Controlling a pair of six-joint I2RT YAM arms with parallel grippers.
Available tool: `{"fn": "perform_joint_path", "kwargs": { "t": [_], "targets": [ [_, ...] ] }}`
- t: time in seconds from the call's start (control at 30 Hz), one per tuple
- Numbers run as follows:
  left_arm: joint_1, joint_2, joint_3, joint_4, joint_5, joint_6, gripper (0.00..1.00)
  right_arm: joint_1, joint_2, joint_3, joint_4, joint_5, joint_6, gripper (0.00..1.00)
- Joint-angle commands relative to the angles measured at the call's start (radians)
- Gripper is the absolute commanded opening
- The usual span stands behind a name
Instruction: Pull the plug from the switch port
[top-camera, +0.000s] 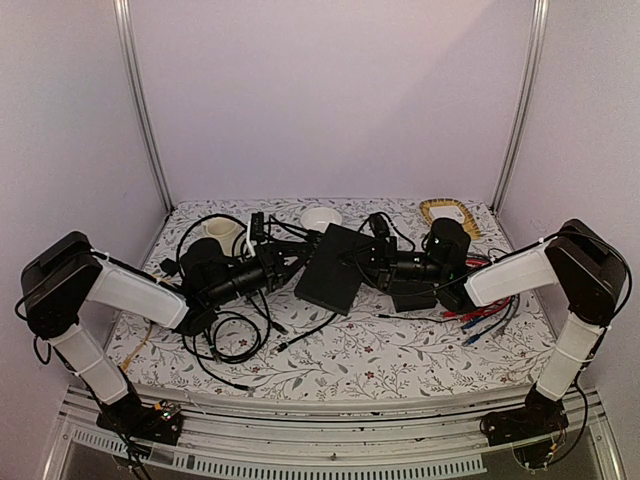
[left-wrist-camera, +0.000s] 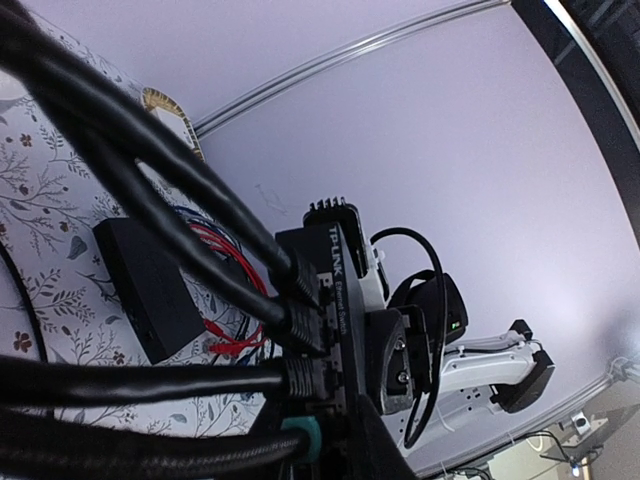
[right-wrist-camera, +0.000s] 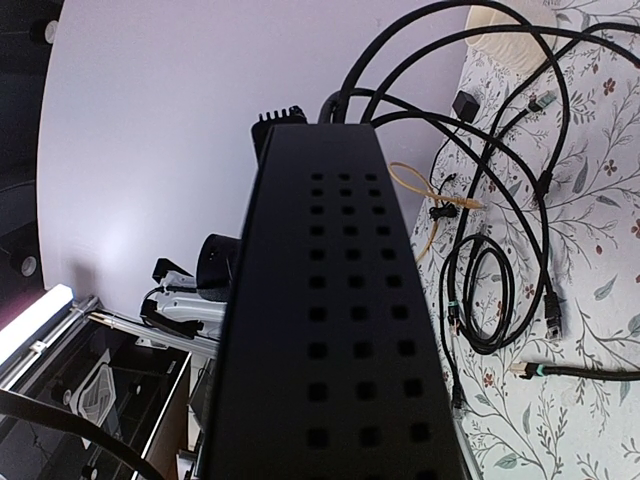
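Note:
I will move my left gripper to the left in the top view, toward the coiled black cables, and let go of the plug with the teal boot, while my right gripper holds the switch (top-camera: 333, 268).
The switch (top-camera: 333, 268) is a flat black box in the middle of the table. In the left wrist view its port edge (left-wrist-camera: 345, 290) carries several plugged-in black cables. My left gripper (top-camera: 290, 262) is at that edge, its jaws closed round the lowest plug, which has a teal boot (left-wrist-camera: 302, 432). My right gripper (top-camera: 372, 262) grips the switch's opposite edge, and it shows behind the switch in the left wrist view (left-wrist-camera: 395, 360). In the right wrist view the perforated side of the switch (right-wrist-camera: 340, 330) fills the space between the jaws and hides the fingers.
A shorter black box (top-camera: 412, 297) lies just right of the switch, with red and blue cables (top-camera: 485, 322) beside it. Coiled black cables (top-camera: 235, 335) lie front left. Two white cups (top-camera: 320, 217) (top-camera: 222, 232) and a beige woven-rimmed tray (top-camera: 450, 212) sit at the back.

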Motion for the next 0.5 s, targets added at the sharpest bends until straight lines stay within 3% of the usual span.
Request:
{"fn": "perform_joint_path", "kwargs": {
  "t": [0.0,0.13,0.33,0.47],
  "targets": [
    [-0.005,0.010,-0.008,0.006,0.006,-0.011,0.18,0.007,-0.005,0.026,0.120,-0.006,-0.001,0.02],
    [-0.007,-0.001,-0.007,-0.017,0.006,-0.013,0.14,0.005,-0.005,0.028,0.116,-0.007,-0.003,0.02],
    [-0.012,-0.017,0.001,-0.069,-0.003,-0.015,0.00,0.005,-0.003,0.028,0.115,-0.006,-0.004,0.02],
    [-0.019,-0.024,0.013,-0.097,-0.017,-0.013,0.00,0.004,-0.002,0.028,0.113,-0.005,-0.004,0.02]
  ]
}}
